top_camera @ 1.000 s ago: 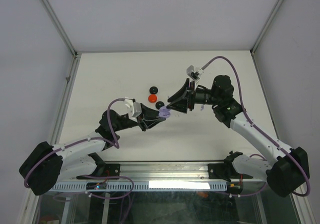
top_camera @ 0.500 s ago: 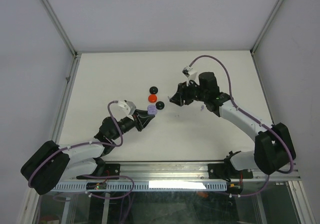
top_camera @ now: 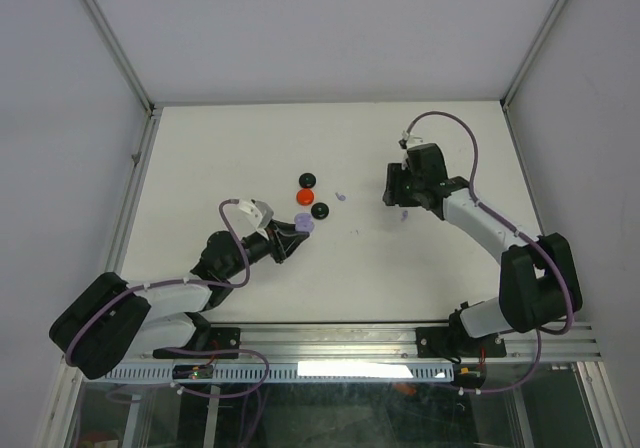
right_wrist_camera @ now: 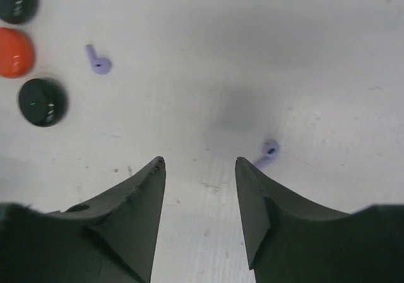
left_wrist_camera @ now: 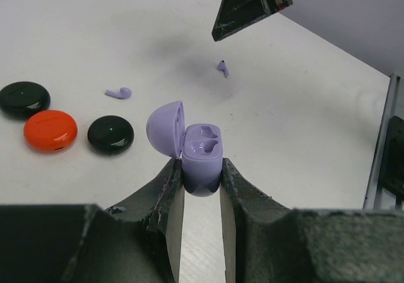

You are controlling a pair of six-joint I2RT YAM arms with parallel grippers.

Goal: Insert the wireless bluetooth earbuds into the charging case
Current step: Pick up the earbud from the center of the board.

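Note:
The first earbud's head (top_camera: 404, 214) (right_wrist_camera: 271, 148) comes next: my right gripper shifts toward the right in the wrist view and descends around it.
My left gripper (left_wrist_camera: 201, 167) is shut on an open lilac charging case (left_wrist_camera: 201, 153), lid tipped left, both wells empty; it also shows in the top view (top_camera: 303, 225). One lilac earbud (left_wrist_camera: 118, 93) lies on the table beside the round cases, and also shows in the top view (top_camera: 340, 196) and the right wrist view (right_wrist_camera: 98, 60). A second lilac earbud (right_wrist_camera: 268, 151) lies just beyond my right fingertip; it also shows in the top view (top_camera: 403, 215) and the left wrist view (left_wrist_camera: 222, 68). My right gripper (right_wrist_camera: 199, 163) is open and empty, pointing down over the table (top_camera: 392, 194).
Two black round cases (top_camera: 308, 179) (top_camera: 320, 210) and a red round case (top_camera: 304, 197) lie closed in a short row at the table's middle. In the left wrist view the right gripper's finger (left_wrist_camera: 252, 5) hangs above the far earbud.
My right arm has pulled back to the right, away from the lilac case, and now points down near the right earbud. My left gripper has drawn back slightly left with the case.

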